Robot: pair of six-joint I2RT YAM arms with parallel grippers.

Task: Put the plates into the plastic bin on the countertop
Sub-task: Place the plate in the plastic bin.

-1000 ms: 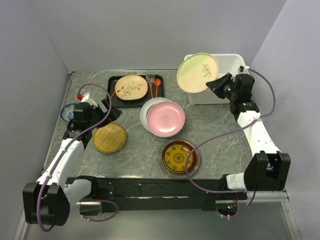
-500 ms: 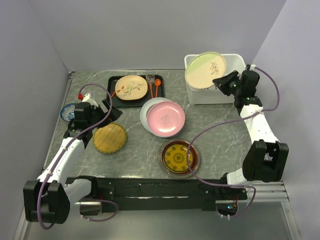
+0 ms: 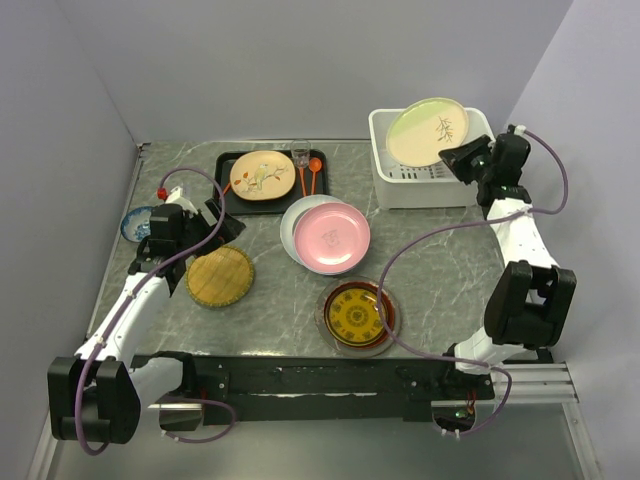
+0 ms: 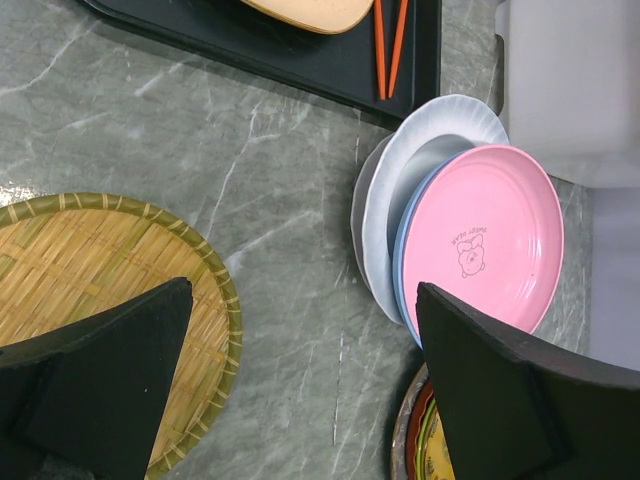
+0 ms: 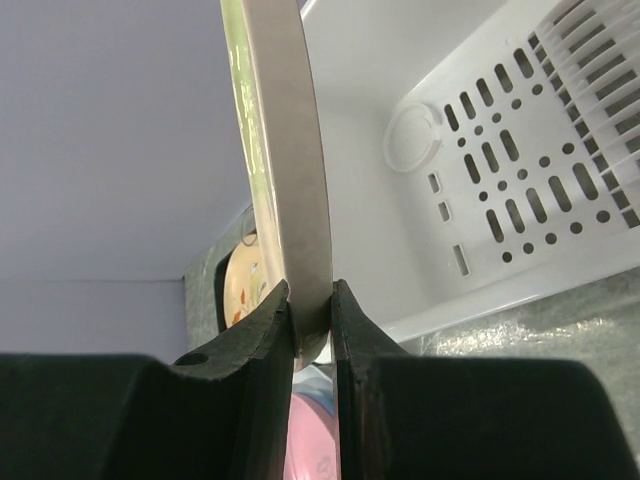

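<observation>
My right gripper comes down into the white plastic bin next and releases the lime green and cream plate there, since the bin's open slotted bottom lies below the gripper.
My right gripper is shut on the rim of a lime green and cream plate. It holds the plate tilted on edge above the white plastic bin, whose slotted floor holds nothing in the part I can see. On the countertop a pink plate lies on a white plate. A gold-patterned dark red plate sits nearer. A cream floral plate lies on the black tray. My left gripper hangs open over bare countertop.
A round woven bamboo mat lies under my left gripper's left finger. A small blue-patterned bowl sits at the far left. Orange chopsticks and a spoon lie on the tray. Grey walls enclose the back and sides.
My right gripper carried the lime green plate rightward and back, from in front of the bin's left end to above the bin. The left arm stayed still.
</observation>
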